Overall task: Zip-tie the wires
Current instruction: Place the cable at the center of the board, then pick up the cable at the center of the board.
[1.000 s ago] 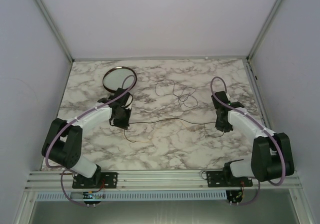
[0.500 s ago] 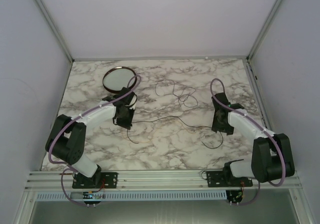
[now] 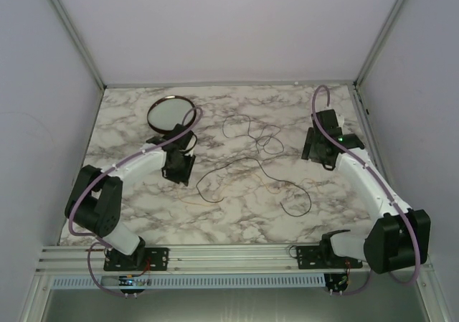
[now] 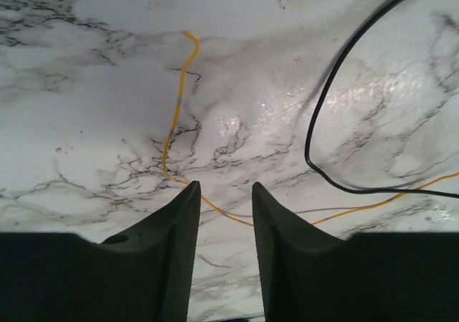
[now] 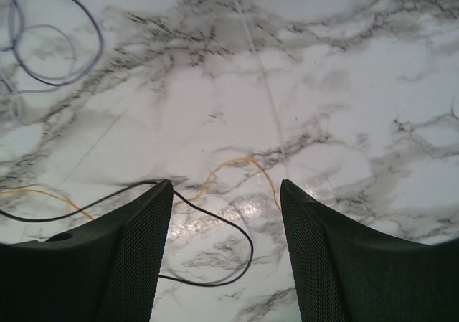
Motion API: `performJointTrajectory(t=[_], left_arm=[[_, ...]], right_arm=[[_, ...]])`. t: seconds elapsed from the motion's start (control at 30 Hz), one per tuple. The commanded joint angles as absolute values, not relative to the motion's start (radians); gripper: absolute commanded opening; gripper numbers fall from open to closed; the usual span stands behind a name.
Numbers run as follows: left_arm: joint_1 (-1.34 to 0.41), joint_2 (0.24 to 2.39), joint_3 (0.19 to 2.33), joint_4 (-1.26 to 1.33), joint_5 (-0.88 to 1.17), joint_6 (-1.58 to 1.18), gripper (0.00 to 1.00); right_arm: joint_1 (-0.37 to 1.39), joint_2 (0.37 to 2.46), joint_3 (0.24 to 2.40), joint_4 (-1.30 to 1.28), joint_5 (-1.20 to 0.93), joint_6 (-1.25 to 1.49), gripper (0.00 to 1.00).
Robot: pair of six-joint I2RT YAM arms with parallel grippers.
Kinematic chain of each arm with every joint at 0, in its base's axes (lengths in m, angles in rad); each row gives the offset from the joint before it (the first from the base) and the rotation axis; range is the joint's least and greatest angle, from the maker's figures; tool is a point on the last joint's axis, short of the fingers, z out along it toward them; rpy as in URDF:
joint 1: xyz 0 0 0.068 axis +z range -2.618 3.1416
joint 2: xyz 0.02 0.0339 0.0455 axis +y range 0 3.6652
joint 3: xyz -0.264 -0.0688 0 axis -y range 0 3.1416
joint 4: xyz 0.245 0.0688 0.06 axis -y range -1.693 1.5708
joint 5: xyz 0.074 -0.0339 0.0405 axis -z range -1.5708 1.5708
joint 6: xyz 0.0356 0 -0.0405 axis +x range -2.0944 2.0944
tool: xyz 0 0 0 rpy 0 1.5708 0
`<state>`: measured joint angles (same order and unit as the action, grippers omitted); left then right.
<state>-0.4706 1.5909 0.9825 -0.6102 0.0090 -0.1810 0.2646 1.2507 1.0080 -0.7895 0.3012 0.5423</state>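
The nearest tangled dark wire loop [image 5: 99, 34] has a curve that bulges over bare marble. My right gripper will next move outward and to the left in the top view, then down onto the loop.
The wires lie loose on the marble table: tangled dark loops at the far middle [image 3: 247, 130], one black loop [image 3: 208, 182] right of my left gripper [image 3: 177, 170] and another [image 3: 297, 201] near my right gripper [image 3: 319, 153]. In the left wrist view my left gripper [image 4: 224, 186] is open and empty, with a yellow wire [image 4: 176, 114] crossing the table under its tips and a black wire [image 4: 315, 114] to the right. My right gripper [image 5: 226, 182] is partly open and empty above a black wire [image 5: 244, 236] and a yellow wire [image 5: 237, 161]. A thin pale straight line [image 5: 258, 78] may be the zip tie; I cannot tell.
A round dark-rimmed dish [image 3: 150, 114] sits at the far left, just behind my left arm. Grey walls close the table on three sides. Metal rails [image 3: 237, 257] run along the near edge by the arm bases.
The wire that ran stretched between the two grippers now lies slack in loops on the table. My right gripper has moved up and back toward the far right. My left gripper has barely moved.
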Motion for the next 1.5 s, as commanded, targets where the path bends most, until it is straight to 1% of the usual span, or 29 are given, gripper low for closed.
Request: performJointTrajectory(t=[0.0,0.13,0.23,0.4,0.5,0.57,0.6,0.77,1.03,1.1,1.17,1.2,1.4,1.47], left_arm=[[-0.474,1.521,1.064,-0.655,-0.024,-0.178,0.42],[-0.475,1.444,1.117,-0.633,0.009,-0.18,0.58],[-0.475,1.386,1.131,-0.602,0.021,-0.191,0.69],[-0.476,1.292,1.137,-0.487,0.034,-0.212,0.79],[-0.475,1.217,1.122,-0.385,0.015,-0.216,0.85],[-0.475,1.167,1.108,-0.321,-0.002,-0.218,0.92],[-0.474,1.149,1.107,-0.299,-0.001,-0.215,0.93],[-0.474,1.118,1.149,-0.292,0.037,-0.204,0.96],[-0.474,1.099,1.143,-0.314,0.052,-0.204,0.96],[-0.473,1.099,1.135,-0.317,0.055,-0.205,0.96],[-0.474,1.098,1.131,-0.32,0.061,-0.205,0.96],[-0.474,1.099,1.132,-0.323,0.061,-0.204,0.96],[-0.474,1.099,1.131,-0.33,0.06,-0.204,0.96],[-0.474,1.098,1.13,-0.328,0.062,-0.207,0.96]], right_arm=[[0.255,1.25,1.081,-0.698,0.221,0.503,0.61],[0.26,1.279,1.1,-0.608,0.108,0.509,0.61],[0.27,1.33,1.124,-0.539,0.065,0.502,0.62],[0.286,1.481,1.198,-0.434,0.004,0.507,0.62],[0.293,1.603,1.275,-0.412,0.0,0.513,0.62],[0.297,1.682,1.324,-0.398,0.005,0.51,0.62],[0.302,1.723,1.347,-0.392,0.013,0.503,0.62],[0.309,1.892,1.433,-0.401,-0.009,0.518,0.62],[0.331,1.997,1.453,-0.362,0.008,0.545,0.61],[0.331,2.013,1.461,-0.357,0.017,0.546,0.57],[0.331,2.026,1.469,-0.358,0.021,0.546,0.49],[0.331,2.028,1.471,-0.357,0.021,0.546,0.48],[0.322,2.022,1.486,-0.348,0.017,0.549,0.47],[0.311,2.029,1.496,-0.347,0.016,0.55,0.45]])
